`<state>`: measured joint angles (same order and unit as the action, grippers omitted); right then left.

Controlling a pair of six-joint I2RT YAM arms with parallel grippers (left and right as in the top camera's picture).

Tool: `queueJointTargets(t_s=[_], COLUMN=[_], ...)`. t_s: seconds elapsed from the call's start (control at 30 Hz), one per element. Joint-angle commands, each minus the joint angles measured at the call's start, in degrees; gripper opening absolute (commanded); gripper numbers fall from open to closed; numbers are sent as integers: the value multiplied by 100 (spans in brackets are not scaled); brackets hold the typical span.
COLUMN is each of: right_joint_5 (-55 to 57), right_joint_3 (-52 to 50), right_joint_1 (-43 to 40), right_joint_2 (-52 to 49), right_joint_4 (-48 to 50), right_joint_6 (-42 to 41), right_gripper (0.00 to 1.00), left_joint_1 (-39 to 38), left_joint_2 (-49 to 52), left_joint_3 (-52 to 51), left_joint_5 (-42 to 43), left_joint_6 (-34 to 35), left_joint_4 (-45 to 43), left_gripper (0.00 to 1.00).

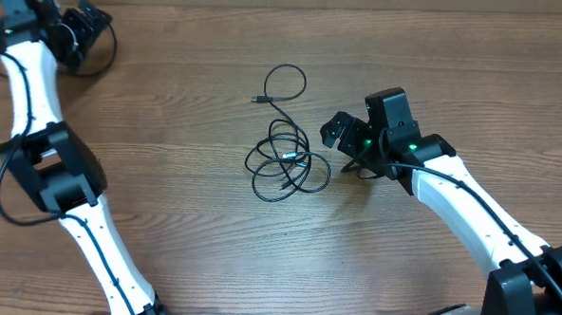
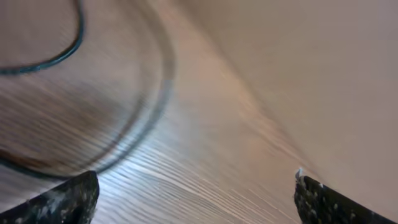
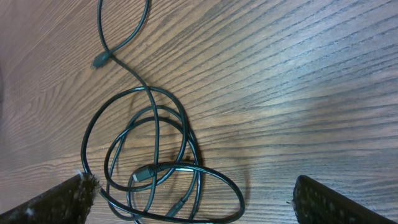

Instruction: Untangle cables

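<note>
The coil's loops still overlap, so my left gripper will next move open to the right in the overhead view and lower onto the coil's far edge.
The cables lie as a loose black tangle at the table's middle, with one loop reaching back and a small plug at its end. My right gripper hovers just right of the tangle, open. In the right wrist view the overlapping loops and a plug sit on the wood between the wide-apart jaws of my right gripper, untouched. My left gripper is at the far left corner, open and empty. A thin black cord curves on the wood beyond it.
A black cord loop curves beside the left gripper near the table's back edge. The left arm runs along the left side; the right arm comes in from the lower right. The table is wood grained.
</note>
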<state>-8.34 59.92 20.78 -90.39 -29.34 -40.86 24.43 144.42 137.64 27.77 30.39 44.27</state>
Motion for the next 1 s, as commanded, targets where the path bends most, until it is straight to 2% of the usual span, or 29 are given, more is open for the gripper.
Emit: queueJointTargets(t_s=[0.0,0.07,0.2,0.3,0.33,0.43,0.5,0.63,0.73,0.83,0.97], right_joint_5=[-142,-826,-870,-1064,-1270,-1615,-1751,-1725,-1725,-1722,-1722], right_joint_3=[15,15,26,85,127,133,131,127,127,127,127], right_joint_1=[9,9,-96,-498,-820,-1408,-1897,-2286,-2380,-2380,-2380], right_joint_2=[-13,-13,-7,-7,-7,-7,-7,-7,-7,-7,-7], right_joint_4=[83,44,68,-214,-343,-422,-452,-450,-446,-444,-444], right_joint_6=[-212,-341,-44,22,111,103,63,61,61,59,59], right_gripper=[100,100,100,100,100,100,100,100,100,100,100], left_joint_1=[-76,-330,-920,-1451,-1816,-2367,-2920,-3652,-4052,-4409,-4693], left_joint_2=[-1274,-1541,-1587,-1495,-1434,-1346,-1270,-1075,-929,-702,-299], left_joint_3=[118,118,116,116,114,109,92,76,31,17,17], left_joint_5=[1672,2350,2682,2312,1937,1106,295,-752,-1054,-1213,-1316], left_joint_6=[-857,-872,-1694,-2280,-2479,-2463,-2352,-2225,-1937,-1687,-1639], left_joint_4=[426,1117,2420,3318,3672,4144,4426,4640,4721,4704,4793], left_gripper=[100,100,100,100,100,100,100,99,98,92,88])
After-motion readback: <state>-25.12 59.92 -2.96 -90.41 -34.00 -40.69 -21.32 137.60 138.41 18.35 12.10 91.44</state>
